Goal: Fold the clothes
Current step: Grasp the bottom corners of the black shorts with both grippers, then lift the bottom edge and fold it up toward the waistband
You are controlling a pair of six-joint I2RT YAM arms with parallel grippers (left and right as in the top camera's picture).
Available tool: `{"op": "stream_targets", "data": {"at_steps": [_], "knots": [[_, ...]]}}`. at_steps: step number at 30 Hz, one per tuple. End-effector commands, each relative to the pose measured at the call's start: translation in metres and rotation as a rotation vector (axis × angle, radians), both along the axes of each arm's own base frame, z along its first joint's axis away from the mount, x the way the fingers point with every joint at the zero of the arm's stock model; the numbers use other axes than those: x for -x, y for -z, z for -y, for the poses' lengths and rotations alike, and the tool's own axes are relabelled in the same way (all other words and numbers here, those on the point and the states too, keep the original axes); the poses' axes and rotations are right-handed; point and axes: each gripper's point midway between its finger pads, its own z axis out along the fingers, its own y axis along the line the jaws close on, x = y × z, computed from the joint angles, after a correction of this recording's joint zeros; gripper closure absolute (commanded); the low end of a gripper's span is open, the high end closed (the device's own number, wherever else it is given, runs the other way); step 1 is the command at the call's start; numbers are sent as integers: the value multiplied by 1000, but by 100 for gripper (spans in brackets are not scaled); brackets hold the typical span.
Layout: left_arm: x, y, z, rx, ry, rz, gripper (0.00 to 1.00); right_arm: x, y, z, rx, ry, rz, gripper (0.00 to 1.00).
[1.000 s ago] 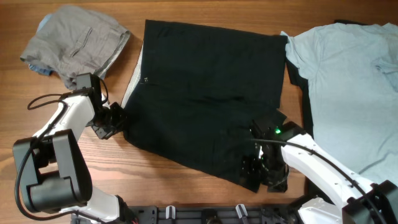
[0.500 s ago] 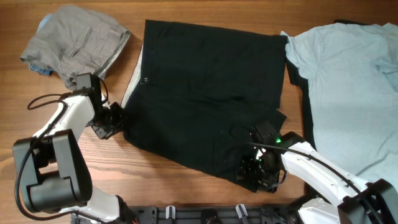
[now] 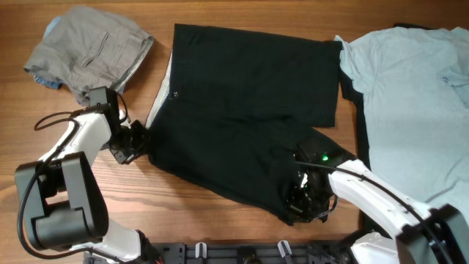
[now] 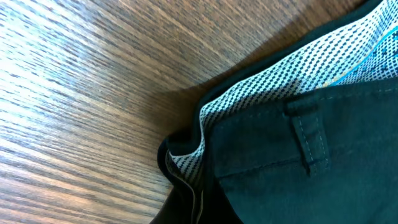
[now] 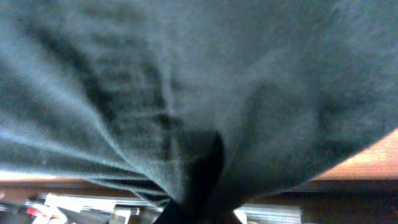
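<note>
The shorts (image 3: pixel 242 110) lie spread open, so next my right gripper will lift the hem outward over them and then let go of it at their far corner by the T-shirt.
Black shorts (image 3: pixel 242 110) lie spread across the middle of the table in the overhead view. My left gripper (image 3: pixel 139 143) is shut on the waistband corner at the shorts' left edge. In the left wrist view the white dotted lining (image 4: pixel 280 81) and a belt loop (image 4: pixel 308 134) show, with the fabric pinched at my left gripper (image 4: pixel 196 208). My right gripper (image 3: pixel 304 202) is shut on the shorts' lower hem near the table's front edge. Dark cloth (image 5: pixel 205 93) fills the right wrist view and bunches into my right gripper (image 5: pixel 205 205), hiding the fingers.
A crumpled grey garment (image 3: pixel 88 48) lies at the back left. A light blue T-shirt (image 3: pixel 410 103) covers the right side, over a dark garment (image 3: pixel 352 95). A black rail (image 3: pixel 242 253) runs along the front edge.
My right gripper has closed on the shorts' lower hem after standing open. The shorts have shifted slightly to the right. The left arm has not moved.
</note>
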Motion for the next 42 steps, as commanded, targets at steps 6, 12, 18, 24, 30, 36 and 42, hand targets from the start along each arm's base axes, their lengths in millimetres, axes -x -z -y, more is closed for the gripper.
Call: {"op": "stream_targets", "data": {"at_steps": [6,12,18,24,30,36,42], "knots": [[-5,-77,-5,-54,40,75,96,-72,-100,-23,-132,-211,422,96],[-18,-174,-21,-185,11,346,96,-104,-152,-12,-28,-123,568,96],[-32,-219,-34,-276,-25,530,96,-148,-163,15,28,66,668,96],[-75,-205,-25,-274,24,581,96,-227,-182,17,-49,124,918,96],[-106,-166,-31,-330,33,523,96,-275,-162,-2,-104,112,964,96],[-136,-168,-44,-384,-25,608,96,-327,-140,-22,-169,65,1067,96],[-161,-171,-48,-388,-65,690,96,-360,-115,-26,-165,58,1130,96]]}}
